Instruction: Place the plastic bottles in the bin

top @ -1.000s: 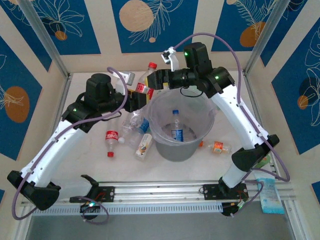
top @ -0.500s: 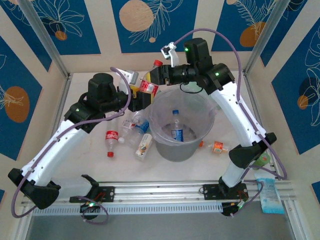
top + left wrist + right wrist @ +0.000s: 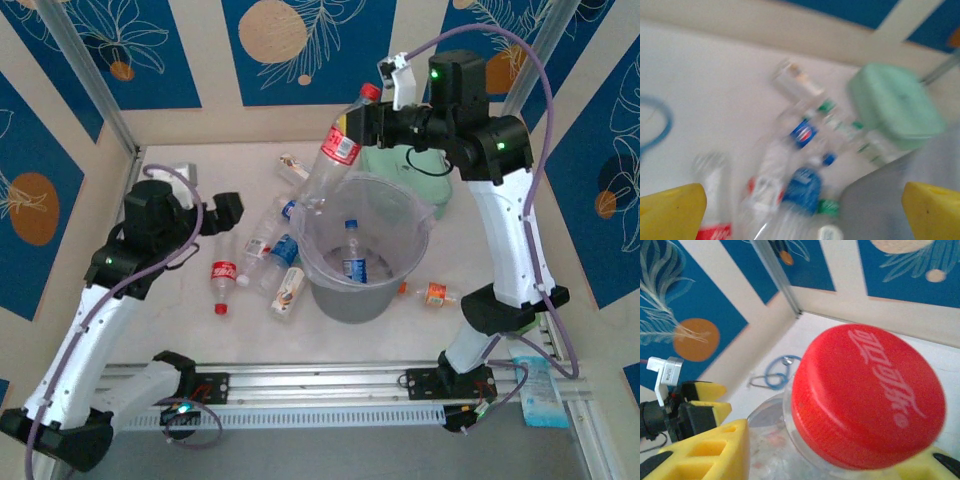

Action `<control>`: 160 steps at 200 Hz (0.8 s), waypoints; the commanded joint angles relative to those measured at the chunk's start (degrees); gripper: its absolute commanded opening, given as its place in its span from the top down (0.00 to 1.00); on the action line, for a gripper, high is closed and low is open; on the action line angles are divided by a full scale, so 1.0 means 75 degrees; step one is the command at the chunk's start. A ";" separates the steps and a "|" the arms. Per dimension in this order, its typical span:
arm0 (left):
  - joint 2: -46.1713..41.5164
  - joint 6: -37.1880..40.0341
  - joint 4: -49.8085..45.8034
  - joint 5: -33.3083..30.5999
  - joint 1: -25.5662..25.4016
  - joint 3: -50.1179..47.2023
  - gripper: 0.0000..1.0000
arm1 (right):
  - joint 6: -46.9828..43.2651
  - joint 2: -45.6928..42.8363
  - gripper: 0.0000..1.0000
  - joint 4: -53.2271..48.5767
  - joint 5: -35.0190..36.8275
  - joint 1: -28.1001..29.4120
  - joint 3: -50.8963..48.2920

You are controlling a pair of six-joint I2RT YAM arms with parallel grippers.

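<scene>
I will move my right gripper back and down into the opening of the grey bin to let go of the clear bottle (image 3: 338, 150), because the bottle still hangs above the bin's far rim.
My right gripper (image 3: 360, 125) is shut on the neck of a clear plastic bottle (image 3: 338, 150) with a red label. It holds it tilted above the far rim of the grey bin (image 3: 318, 262). In the right wrist view its red cap (image 3: 867, 400) sits between my yellow fingers (image 3: 710, 455). A blue-labelled bottle (image 3: 352, 262) stands inside the bin. My left gripper (image 3: 228, 212) is open and empty, left of the bin. Its view is blurred, with loose bottles (image 3: 805, 187) below the gap between its fingertips (image 3: 670, 212). Several bottles (image 3: 265, 245) lie on the table left of the bin, and an orange-labelled one (image 3: 432, 293) lies to its right.
A mint-green pouch (image 3: 400, 168) lies behind the bin under the right arm. A blue looped tube (image 3: 777, 372) rests near the back left corner. A small white bottle (image 3: 292, 168) lies at the back. Walls close in the table on three sides.
The left gripper let go of the red-labelled bottle, opened wide and drew back to the left. The right gripper closed on the bottle and lifted it up and to the right.
</scene>
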 commanded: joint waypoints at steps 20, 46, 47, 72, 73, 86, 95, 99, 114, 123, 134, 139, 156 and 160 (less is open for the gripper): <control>0.0205 -0.0497 -0.1037 -0.0248 0.0302 -0.1144 0.02 | -0.1054 -0.0656 0.87 -0.1532 0.2062 0.0172 -0.0921; 0.0092 -0.0473 -0.0857 -0.0789 0.0305 -0.1939 0.09 | -0.0850 -0.1224 0.91 -0.0655 0.1817 0.0134 -0.2986; 0.0083 -0.0471 -0.0845 -0.0794 0.0305 -0.1973 0.09 | -0.0829 -0.1229 0.91 -0.0635 0.1777 0.0135 -0.3038; -0.0219 -0.0539 -0.0628 -0.0739 0.0302 -0.2560 0.14 | -0.0243 -0.1514 0.92 0.0129 0.1459 0.0395 -0.4589; -0.0224 -0.0533 -0.0620 -0.0728 0.0304 -0.2571 0.14 | -0.0215 -0.1526 0.93 0.0173 0.1463 0.0406 -0.4665; -0.0321 -0.0520 -0.0487 -0.0658 0.0306 -0.2810 0.16 | 0.0092 -0.1722 0.93 0.0716 0.1714 0.0569 -0.5639; -0.0347 -0.0516 -0.0428 -0.0680 0.0305 -0.2944 0.17 | 0.0293 -0.1850 0.96 0.1075 0.1826 0.0676 -0.6198; -0.0357 -0.0525 -0.0418 -0.0712 0.0295 -0.2989 0.18 | 0.0374 -0.1916 0.96 0.1255 0.1861 0.0714 -0.6508; -0.0317 -0.0535 -0.0335 -0.0774 0.0305 -0.3118 0.22 | 0.0718 -0.2233 0.96 0.2058 0.1924 0.0788 -0.7526; -0.0276 -0.0555 -0.0255 -0.0798 0.0306 -0.3185 0.23 | 0.0942 -0.2402 0.95 0.2466 0.1969 0.0783 -0.8091; -0.0192 -0.0583 -0.0153 -0.0798 0.0305 -0.3251 0.25 | 0.1195 -0.2524 0.95 0.2848 0.1988 0.0764 -0.8643; -0.0144 -0.0606 -0.0116 -0.0798 0.0305 -0.3277 0.25 | 0.1265 -0.2568 0.95 0.3027 0.1941 0.0753 -0.8878; 0.0003 -0.0709 0.0027 -0.0864 0.0303 -0.3359 0.28 | 0.1371 -0.2598 0.93 0.3601 0.1769 0.0713 -0.9547; 0.0029 -0.0731 0.0066 -0.0879 0.0304 -0.3371 0.29 | 0.1371 -0.2585 0.92 0.3632 0.1745 0.0703 -0.9622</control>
